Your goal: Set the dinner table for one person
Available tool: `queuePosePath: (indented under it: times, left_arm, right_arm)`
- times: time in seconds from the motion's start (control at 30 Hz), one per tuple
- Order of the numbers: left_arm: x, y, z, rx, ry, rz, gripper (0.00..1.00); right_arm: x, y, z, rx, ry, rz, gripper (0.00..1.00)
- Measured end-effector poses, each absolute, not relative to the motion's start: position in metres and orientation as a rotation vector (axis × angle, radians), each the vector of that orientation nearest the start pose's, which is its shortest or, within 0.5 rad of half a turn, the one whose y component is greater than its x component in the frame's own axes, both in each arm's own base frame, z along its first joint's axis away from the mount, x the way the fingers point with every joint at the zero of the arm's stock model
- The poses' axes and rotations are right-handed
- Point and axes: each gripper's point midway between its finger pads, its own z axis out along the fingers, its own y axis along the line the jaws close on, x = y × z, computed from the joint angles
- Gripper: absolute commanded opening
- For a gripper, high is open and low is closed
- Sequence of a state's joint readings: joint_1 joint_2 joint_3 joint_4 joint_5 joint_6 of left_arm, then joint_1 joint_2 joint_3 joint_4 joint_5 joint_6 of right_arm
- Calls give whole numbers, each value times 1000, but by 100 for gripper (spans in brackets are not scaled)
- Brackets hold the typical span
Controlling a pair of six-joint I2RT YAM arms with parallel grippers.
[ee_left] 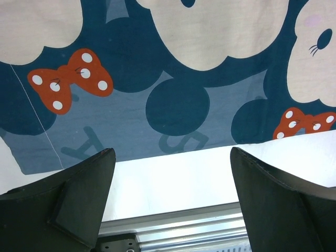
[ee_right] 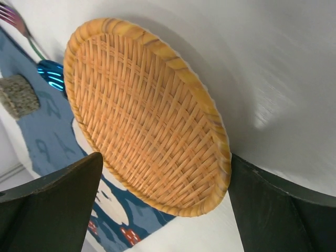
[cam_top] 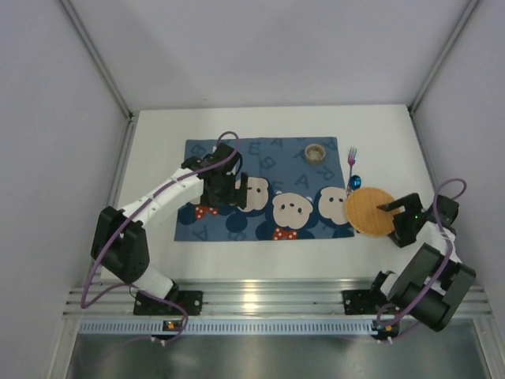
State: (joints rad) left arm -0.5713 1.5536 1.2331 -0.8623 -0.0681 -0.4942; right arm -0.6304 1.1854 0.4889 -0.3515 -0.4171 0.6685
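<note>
The right gripper should stay at the wicker plate's near rim [cam_top: 392,223] [ee_right: 220,172] next and close its open fingers on it, since that rim is already between them.
The dinner table [cam_top: 158,158] is a white matte top carrying a blue mouse-print placemat [cam_top: 237,158]. A round wicker plate [cam_top: 367,212] lies at the placemat's right edge, partly on the white top. My right gripper [cam_top: 388,209] is open and straddles the plate's near rim. In the right wrist view [ee_right: 165,156] one finger [ee_right: 273,205] touches the rim of the plate [ee_right: 142,115], and the other finger stands apart from it. My left gripper [cam_top: 219,193] is open and empty over the placemat's near left part. The left wrist view [ee_left: 172,150] shows it above the placemat's near edge [ee_left: 178,105].
A small speckled cup [cam_top: 316,150] stands on the placemat's far right. A fork [cam_top: 353,158] and a blue-bowled spoon [cam_top: 356,182] lie just beyond the plate. An aluminium rail [cam_top: 268,296] runs along the table's near edge. Grey walls enclose three sides.
</note>
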Motion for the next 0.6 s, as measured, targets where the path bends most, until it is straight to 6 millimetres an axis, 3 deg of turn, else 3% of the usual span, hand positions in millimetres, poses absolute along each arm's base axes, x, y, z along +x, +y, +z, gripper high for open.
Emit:
queuePosePath:
  times: [0.07, 0.1, 0.2, 0.23, 0.3, 0.37, 0.4, 0.43, 0.6]
  left_arm:
    - [270, -183, 111, 90, 2769, -190, 95]
    - [270, -182, 111, 92, 2771, -187, 96]
    - [268, -180, 112, 94, 2775, -176, 96]
    - [268, -179, 112, 95, 2775, -174, 96]
    - [266, -177, 116, 94, 2769, -171, 96]
    - [265, -176, 120, 91, 2754, -172, 96]
    - [264, -174, 121, 90, 2749, -171, 96]
    - [263, -173, 122, 89, 2746, -171, 96]
    - [257, -169, 118, 79, 2756, -163, 96]
  right_arm:
    - [248, -59, 37, 1417, 2096, 588, 85]
    - [250, -58, 37, 1409, 2075, 599, 71]
    - [252, -56, 32, 1393, 2033, 624, 55]
    - [253, -56, 30, 1389, 2021, 628, 42]
    - [251, -54, 24, 1394, 2016, 636, 34]
    - [251, -52, 20, 1396, 2014, 649, 19]
    - [250, -51, 18, 1402, 2015, 655, 5]
    - [251, -50, 18, 1403, 2015, 661, 0]
    - [257, -49, 27, 1366, 1984, 710, 0]
